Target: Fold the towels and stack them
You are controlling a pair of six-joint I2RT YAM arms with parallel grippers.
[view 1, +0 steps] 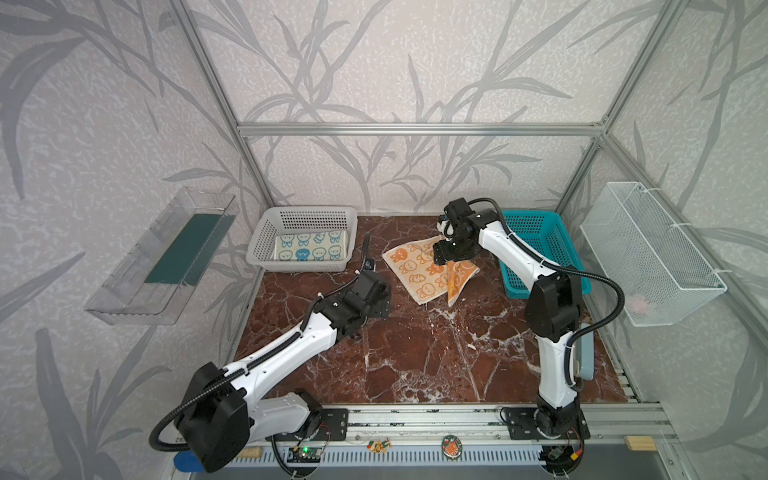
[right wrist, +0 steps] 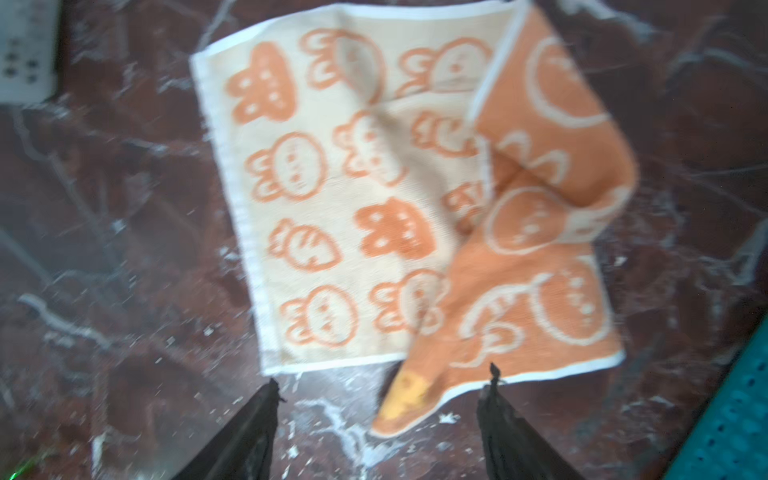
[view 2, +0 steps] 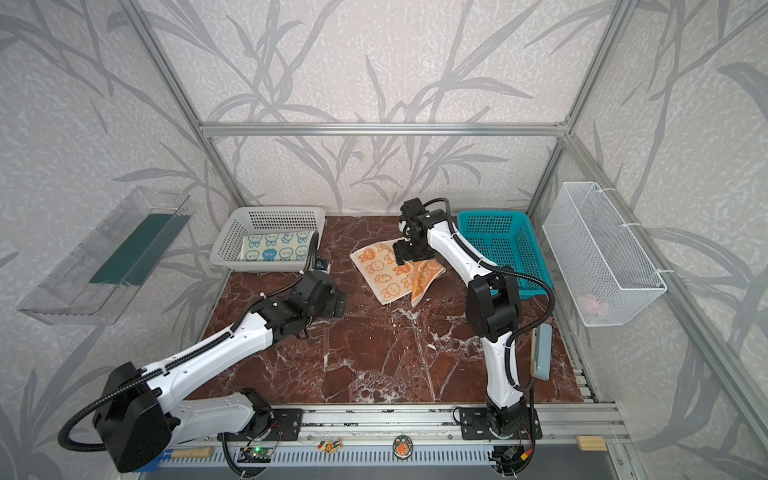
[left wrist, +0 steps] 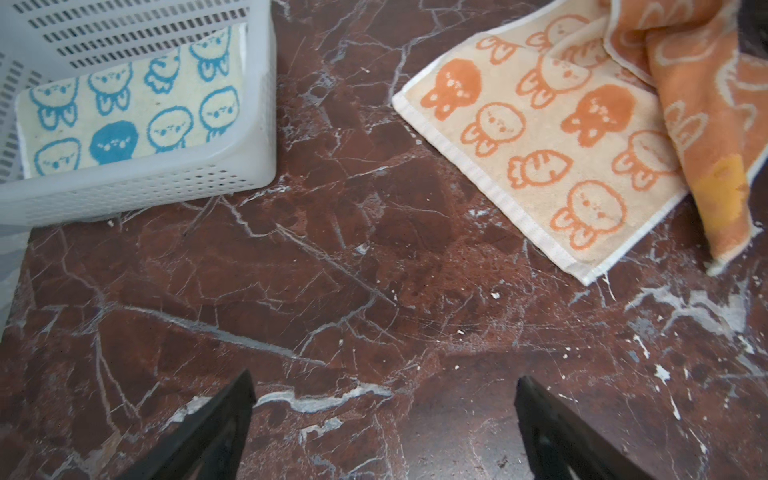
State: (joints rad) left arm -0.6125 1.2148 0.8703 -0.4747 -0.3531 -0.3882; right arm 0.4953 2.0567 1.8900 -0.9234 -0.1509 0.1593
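Observation:
The towel's cream near corner [view 1: 420,302] [right wrist: 272,365] lies flat below and back from my right gripper, clear of the orange part. I will move that gripper back and down onto the corner next.
An orange-and-cream bunny towel [view 1: 419,272] [view 2: 384,272] lies on the marble table, cream side up. Its right part is turned over and shows orange [right wrist: 540,208]. My right gripper [view 1: 441,259] [right wrist: 382,382] hovers over the towel's far right part, open, holding nothing. In the blurred right wrist view, a towel corner with a yellow patch [right wrist: 409,395] lies between the fingertips. A folded cream-and-blue bunny towel [view 1: 309,248] [left wrist: 124,112] lies in the grey basket [view 1: 307,211]. My left gripper [view 1: 383,297] [left wrist: 382,382] stands open and empty over bare marble, left of the orange towel [left wrist: 540,137].
A teal basket [view 1: 536,217] stands at the back right, just behind the right arm. On the right wall hangs a white wire basket [view 1: 648,249], on the left wall a clear tray [view 1: 166,257]. A grey-blue item [view 1: 585,361] lies at the table's right edge.

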